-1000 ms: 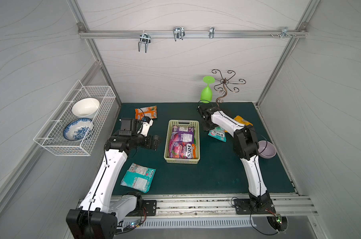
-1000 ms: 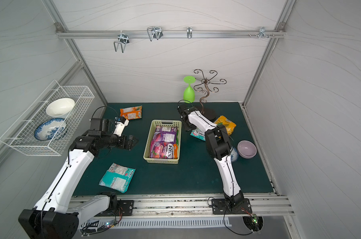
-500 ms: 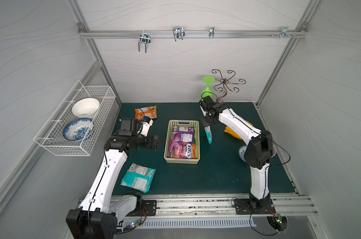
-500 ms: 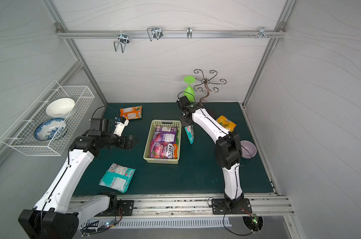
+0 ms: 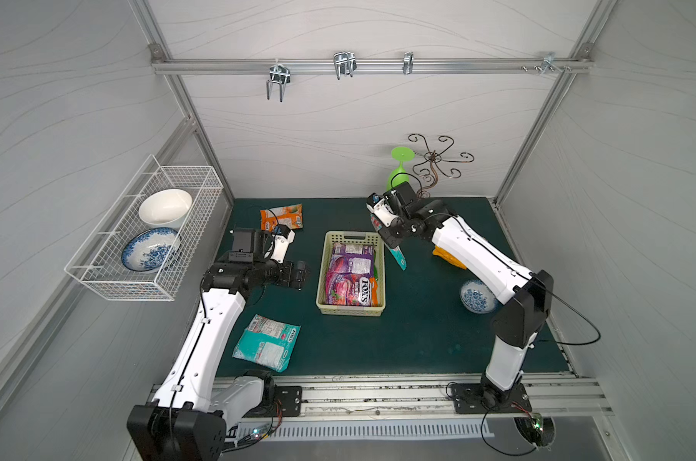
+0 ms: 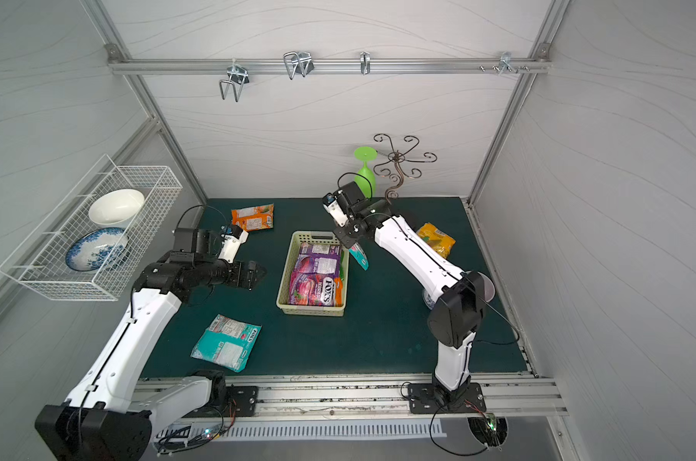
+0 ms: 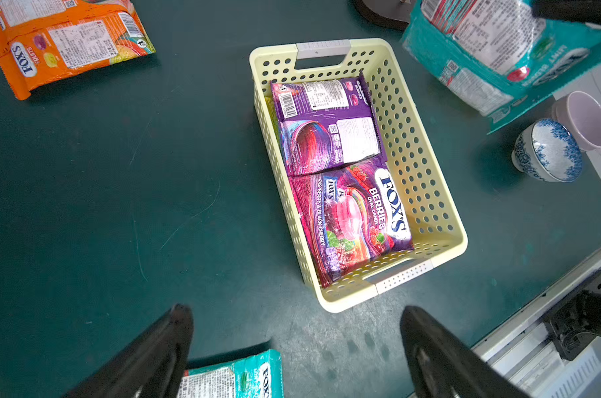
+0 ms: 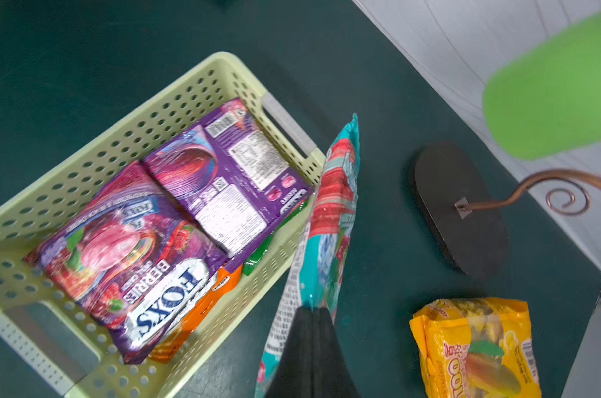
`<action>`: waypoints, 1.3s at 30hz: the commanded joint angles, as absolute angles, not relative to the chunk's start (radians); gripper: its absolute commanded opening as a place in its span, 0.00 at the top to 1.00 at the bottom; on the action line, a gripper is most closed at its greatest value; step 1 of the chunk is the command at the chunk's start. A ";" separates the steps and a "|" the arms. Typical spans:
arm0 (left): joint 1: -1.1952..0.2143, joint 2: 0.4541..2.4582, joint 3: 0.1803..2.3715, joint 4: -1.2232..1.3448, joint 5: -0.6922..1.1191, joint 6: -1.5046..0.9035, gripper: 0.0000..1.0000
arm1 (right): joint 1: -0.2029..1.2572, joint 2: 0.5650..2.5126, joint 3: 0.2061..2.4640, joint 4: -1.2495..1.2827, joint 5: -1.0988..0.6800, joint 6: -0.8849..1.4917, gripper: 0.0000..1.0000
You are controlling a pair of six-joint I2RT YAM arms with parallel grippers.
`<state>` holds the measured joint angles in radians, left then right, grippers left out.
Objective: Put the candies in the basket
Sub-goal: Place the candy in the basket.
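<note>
My right gripper should next swing across and down onto the far purple packet [image 5: 351, 259] [image 8: 228, 175] below it and release, because the teal packet still hangs outside the basket's rim.
The pale yellow-green basket [image 5: 352, 236] [image 7: 426, 155] stands mid-mat with purple candies [image 5: 350, 271] [image 8: 223, 179] inside. My right gripper [image 5: 390, 239] [image 8: 312, 310] is shut on a teal candy packet [image 5: 398, 257] [image 6: 359, 255] [image 8: 330, 213], which hangs edge-on just outside the basket's right rim. My left gripper [image 5: 301, 273] [image 7: 293, 320] hovers open and empty left of the basket. An orange packet [image 5: 282, 215] [image 7: 68, 44] lies at the far left, another teal packet [image 5: 267, 342] [image 7: 233, 377] at the near left, and a yellow packet [image 6: 435, 239] [image 8: 478, 348] to the right.
A blue-patterned bowl [image 5: 476, 295] and a lilac cup [image 7: 583, 119] sit near the right arm. A green goblet [image 5: 400, 171] and a curled metal stand [image 5: 434, 167] with a dark base [image 8: 461, 210] stand at the back. A white wire basket [image 5: 146, 231] hangs on the left wall.
My right gripper lifted the teal packet off the mat and carried it left to the basket's right rim. The left arm stayed still.
</note>
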<state>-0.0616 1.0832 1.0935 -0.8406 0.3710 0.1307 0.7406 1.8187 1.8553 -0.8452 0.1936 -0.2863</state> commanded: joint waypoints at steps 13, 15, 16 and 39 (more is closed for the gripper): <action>-0.054 1.056 1.125 -0.833 0.355 0.144 0.02 | 0.886 1.773 1.739 -0.543 0.165 -0.767 1.00; -0.054 1.054 1.126 -0.835 0.354 0.144 0.02 | 0.890 1.787 1.720 -0.484 0.167 -0.820 1.00; -0.054 1.052 1.120 -0.828 0.357 0.143 0.02 | 0.890 1.796 1.710 -0.453 0.164 -0.842 1.00; -0.062 1.068 1.120 -0.827 0.344 0.148 0.02 | 0.833 1.952 1.500 -0.202 -0.079 -1.336 1.00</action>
<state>-0.0597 1.0695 1.0935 -0.8410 0.3504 0.1356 0.8425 1.9507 1.5330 -0.2157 -0.0078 -1.2575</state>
